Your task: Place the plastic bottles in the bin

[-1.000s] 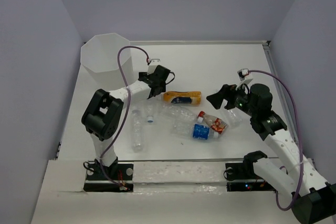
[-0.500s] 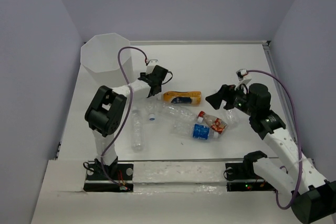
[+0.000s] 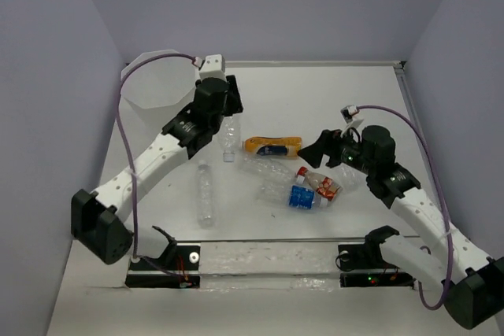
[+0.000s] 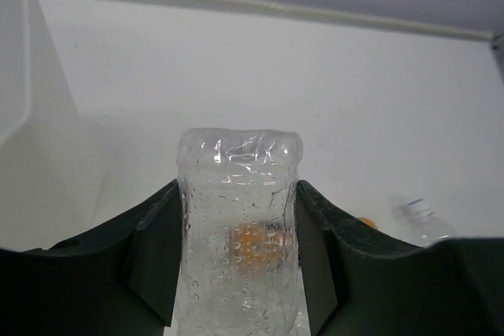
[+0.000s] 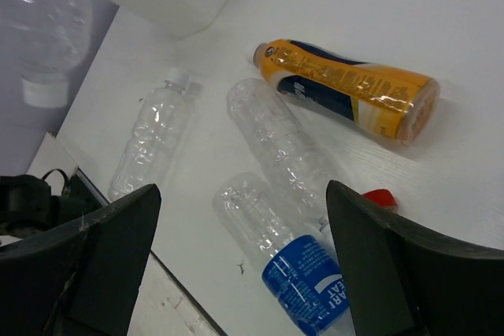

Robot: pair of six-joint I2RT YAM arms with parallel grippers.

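I will next lift the bottle with my left gripper to the left in the top view, over the bin's rim, and let go of it, because the bin's opening (image 3: 161, 81) is that way.
My left gripper (image 3: 227, 120) (image 4: 239, 188) is shut on a clear plastic bottle (image 3: 228, 138) (image 4: 239, 234), which hangs cap down above the table, just right of the bin (image 3: 150, 84) (image 4: 31, 147). Lying on the table are an orange bottle (image 3: 273, 146) (image 5: 346, 88), a clear bottle (image 3: 205, 192) (image 5: 153, 143), a crumpled clear one (image 3: 266, 169) (image 5: 283, 143), a blue-labelled one (image 3: 303, 197) (image 5: 303, 273) and a red-labelled one (image 3: 320, 185). My right gripper (image 3: 323, 149) (image 5: 242, 190) hovers open over the blue-labelled bottle, holding nothing.
Grey walls close the table at the back and both sides. A raised rail (image 3: 268, 253) runs along the near edge between the arm bases. The held bottle also shows at the upper left of the right wrist view.
The left gripper shut on the clear bottle and lifted it off the table toward the bin, the left arm stretching out. The right gripper edged slightly left.
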